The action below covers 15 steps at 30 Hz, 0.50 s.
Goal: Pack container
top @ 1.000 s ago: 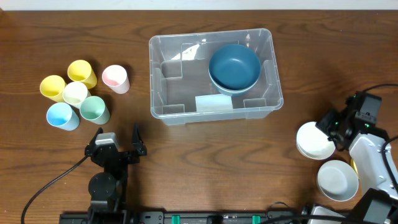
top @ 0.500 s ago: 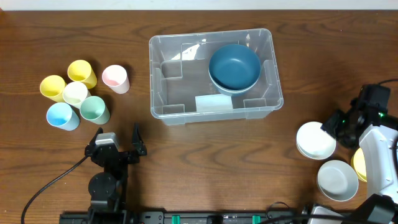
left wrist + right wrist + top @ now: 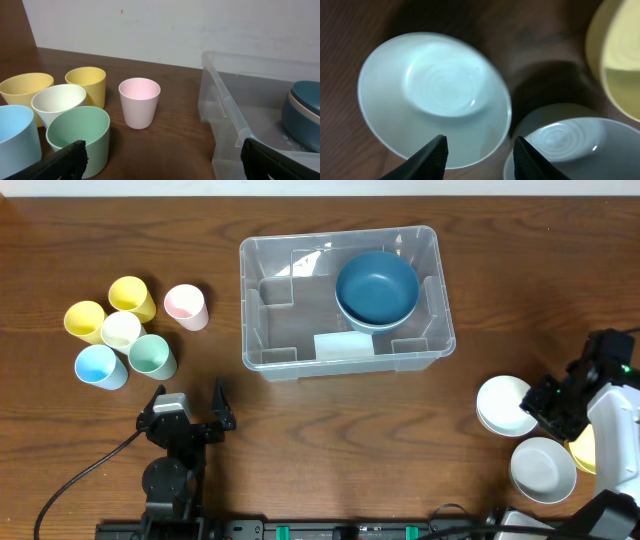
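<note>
My right gripper moves down onto the white bowl's edge by the second white bowl next, since the bowl's rim lies between my open fingers but still below them.
The clear container (image 3: 258,300) stands at the table's middle with a dark blue bowl (image 3: 376,288) in its right half; its near corner (image 3: 223,107) shows in the left wrist view. My right gripper (image 3: 546,404) is open at the right rim of a white bowl (image 3: 503,405). In the right wrist view this gripper (image 3: 480,156) straddles that white bowl's (image 3: 435,95) rim, one finger over the inside and one outside, without pinching it. My left gripper (image 3: 186,418) rests open near the front edge, and the left gripper (image 3: 165,161) holds nothing.
A second white bowl (image 3: 543,469) and a yellow bowl (image 3: 582,448) sit just beside the first, under my right arm. Several pastel cups stand at the left, among them a pink cup (image 3: 185,306), a green cup (image 3: 152,356) and a blue cup (image 3: 101,366).
My right arm has swung to the right and toward the table's front, staying at the white bowl's rim. The bowl has hardly moved. The left arm is still.
</note>
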### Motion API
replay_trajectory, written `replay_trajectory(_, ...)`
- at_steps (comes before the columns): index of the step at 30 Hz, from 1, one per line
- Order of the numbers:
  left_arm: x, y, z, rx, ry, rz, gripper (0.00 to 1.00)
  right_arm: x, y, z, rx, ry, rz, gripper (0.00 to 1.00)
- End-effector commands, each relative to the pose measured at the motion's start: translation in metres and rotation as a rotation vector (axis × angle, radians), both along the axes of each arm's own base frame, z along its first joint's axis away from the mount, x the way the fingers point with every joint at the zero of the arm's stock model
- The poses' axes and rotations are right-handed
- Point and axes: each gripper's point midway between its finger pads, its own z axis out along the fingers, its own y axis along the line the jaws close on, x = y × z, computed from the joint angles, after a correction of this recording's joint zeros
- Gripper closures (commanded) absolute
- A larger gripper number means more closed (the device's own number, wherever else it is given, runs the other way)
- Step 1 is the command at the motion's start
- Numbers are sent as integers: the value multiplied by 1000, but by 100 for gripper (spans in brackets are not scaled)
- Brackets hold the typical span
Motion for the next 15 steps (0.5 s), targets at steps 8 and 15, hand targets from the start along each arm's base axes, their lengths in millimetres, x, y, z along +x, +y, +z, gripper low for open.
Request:
replay_trajectory(8, 0, 1, -20, 6, 53, 4, 2, 3, -18, -2, -30, -50, -43, 55)
replay_trajectory(15, 0, 1, -20, 6, 53, 4, 2, 1, -18, -11, -34, -48, -44, 55)
